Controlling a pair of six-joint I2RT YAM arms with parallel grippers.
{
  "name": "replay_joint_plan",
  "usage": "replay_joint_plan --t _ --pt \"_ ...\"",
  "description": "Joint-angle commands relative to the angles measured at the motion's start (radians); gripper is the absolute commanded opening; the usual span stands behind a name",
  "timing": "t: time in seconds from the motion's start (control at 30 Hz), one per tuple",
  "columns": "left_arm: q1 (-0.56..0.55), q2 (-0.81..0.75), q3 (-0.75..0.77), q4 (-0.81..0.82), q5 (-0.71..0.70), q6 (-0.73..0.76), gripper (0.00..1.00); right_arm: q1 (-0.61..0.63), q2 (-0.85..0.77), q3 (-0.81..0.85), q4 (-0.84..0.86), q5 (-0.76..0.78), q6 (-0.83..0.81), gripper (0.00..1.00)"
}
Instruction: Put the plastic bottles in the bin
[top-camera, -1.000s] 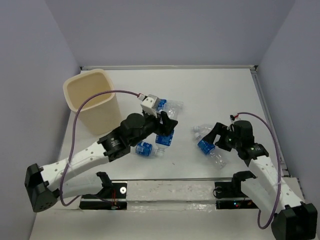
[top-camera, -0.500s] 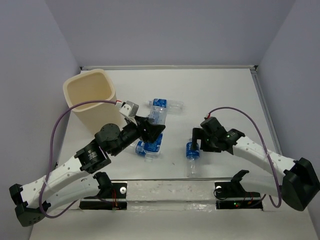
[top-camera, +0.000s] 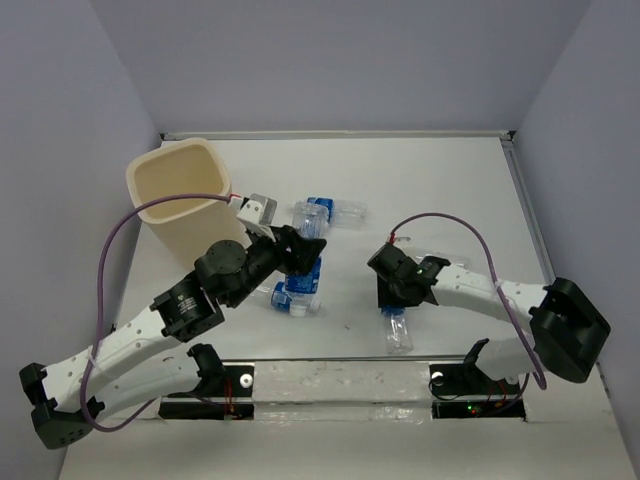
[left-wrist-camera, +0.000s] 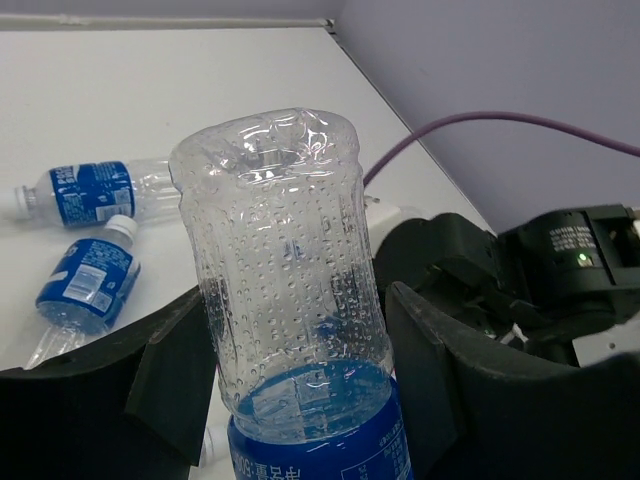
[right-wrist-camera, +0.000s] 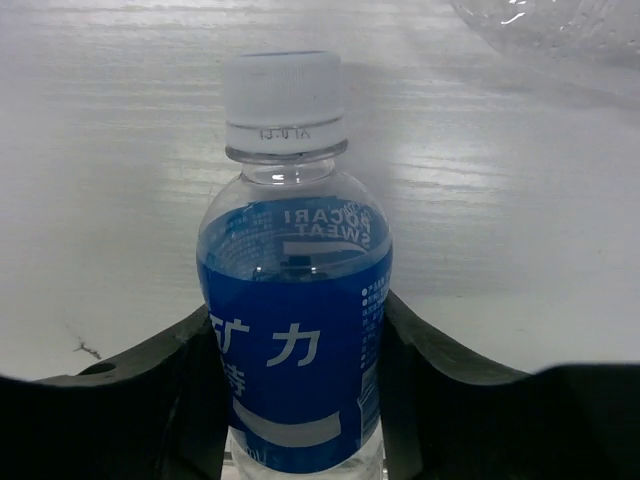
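Next, my left gripper will swing up and across the bin's tall side to release the bottle, since the bin's opening (top-camera: 178, 174) lies to its left in the top view.
My left gripper (top-camera: 303, 250) is shut on a plastic bottle (left-wrist-camera: 290, 300), clear base pointing away and blue label between the fingers (left-wrist-camera: 440, 370). It hangs right of the cream bin (top-camera: 185, 195). My right gripper (top-camera: 396, 296) is low at the table's middle right. Its fingers (right-wrist-camera: 430, 370) press both sides of a white-capped bottle's blue label (right-wrist-camera: 292, 345); the clear end (top-camera: 398, 334) sticks out toward the near edge. Loose bottles lie at the centre (top-camera: 330, 213) and under the left arm (top-camera: 297, 290).
The bin stands at the back left, near the left wall. A clear bottle body (right-wrist-camera: 560, 25) shows at the top right of the right wrist view. Purple cables (top-camera: 440, 218) loop over both arms. A clear strip (top-camera: 340, 375) runs along the near edge.
The right arm swung left and down over a lying bottle, and its jaws went from wide open to closed on it. The left arm drew back a little with its bottle.
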Motion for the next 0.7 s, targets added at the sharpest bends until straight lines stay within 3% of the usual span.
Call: replay_joint_plan --t 0.0,0.13,0.33,0.6,0.67 --pt "0.034 0.043 0.114 0.072 -0.155 0.034 0.55 0.009 -0.109 -0.037 0.069 0.067 0.028 0.42" --pt "0.114 0.194 0.267 0.095 -0.161 0.078 0.56 0.019 -0.241 -0.041 0.101 0.048 -0.009 0.38" --pt "0.38 0.423 0.575 0.087 -0.215 0.159 0.56 0.028 -0.474 -0.076 0.224 -0.022 -0.063 0.34" --pt "0.713 0.58 0.707 0.224 -0.46 0.247 0.58 0.051 -0.55 -0.064 0.282 -0.068 -0.112 0.32" --pt "0.753 0.61 0.726 0.245 -0.517 0.286 0.58 0.051 -0.574 -0.067 0.316 -0.074 -0.123 0.32"
